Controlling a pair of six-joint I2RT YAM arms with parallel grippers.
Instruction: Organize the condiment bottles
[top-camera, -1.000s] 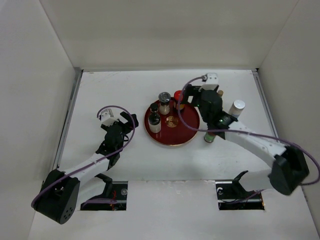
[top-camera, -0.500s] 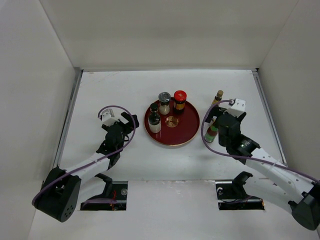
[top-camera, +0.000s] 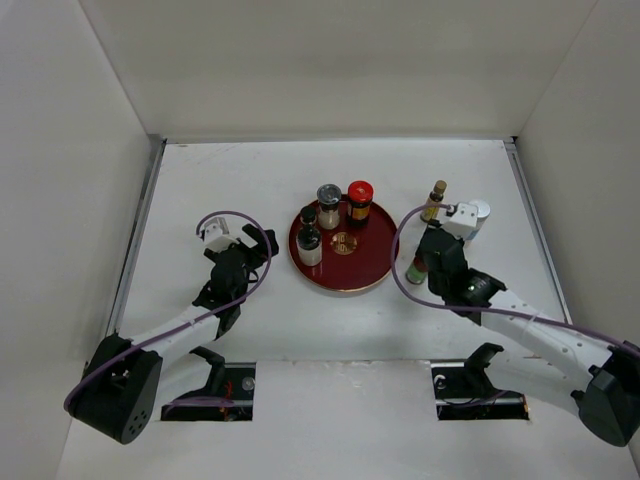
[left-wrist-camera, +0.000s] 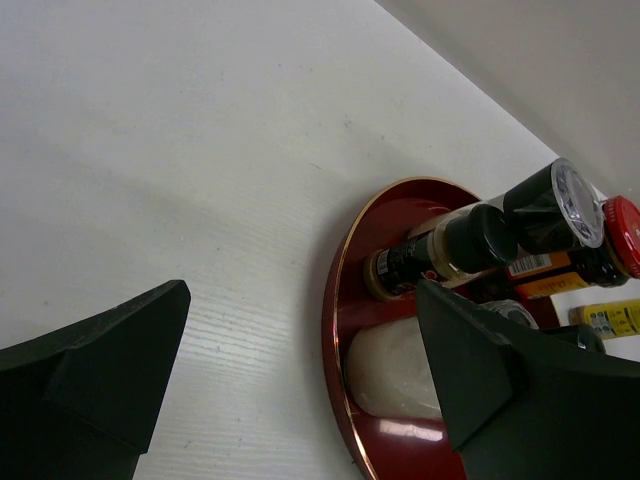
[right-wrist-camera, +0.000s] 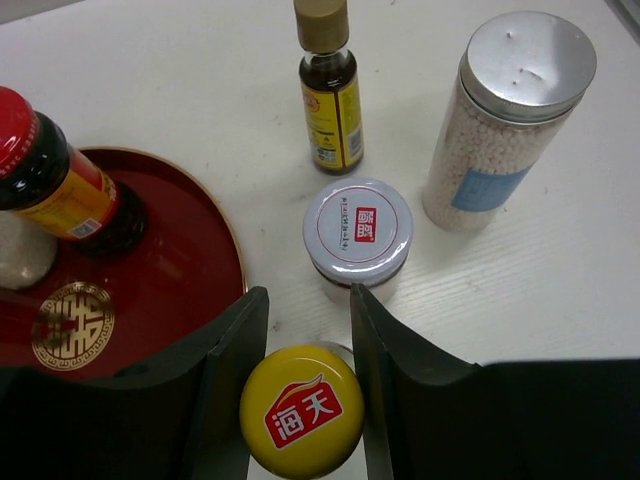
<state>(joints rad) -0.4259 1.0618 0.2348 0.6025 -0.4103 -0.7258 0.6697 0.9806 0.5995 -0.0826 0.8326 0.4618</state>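
Note:
I will next lift the yellow-capped bottle over the tray's rim with my right gripper, then lower it onto the bare red tray (top-camera: 342, 267) beside the white-bodied bottle.
On the round red tray (top-camera: 372, 250) stand a red-lidded dark jar (top-camera: 359, 200), a silver-capped shaker (top-camera: 329, 205) and a black-capped bottle with a white body (top-camera: 310, 246). Right of the tray stand a tan-capped sauce bottle (right-wrist-camera: 329, 90), a silver-lidded jar of pale grains (right-wrist-camera: 505, 120), a white-lidded jar (right-wrist-camera: 358, 232) and a yellow-capped green bottle (right-wrist-camera: 301, 410). My right gripper (right-wrist-camera: 307, 300) is shut on the yellow-capped bottle, one finger at each side of its cap. My left gripper (left-wrist-camera: 300, 295) stands open at the tray's left rim (left-wrist-camera: 335, 330), holding nothing.
White walls close the table at the back and both sides. In the left wrist view a white bottle (left-wrist-camera: 395, 370) and a black-capped dark bottle (left-wrist-camera: 450, 245) stand just inside the tray's near rim. The white-lidded jar stands just beyond the right fingertips.
My right arm has drawn back from over the tray to the bottles on its right and closed its jaws round the yellow-capped bottle. The left arm has stayed put.

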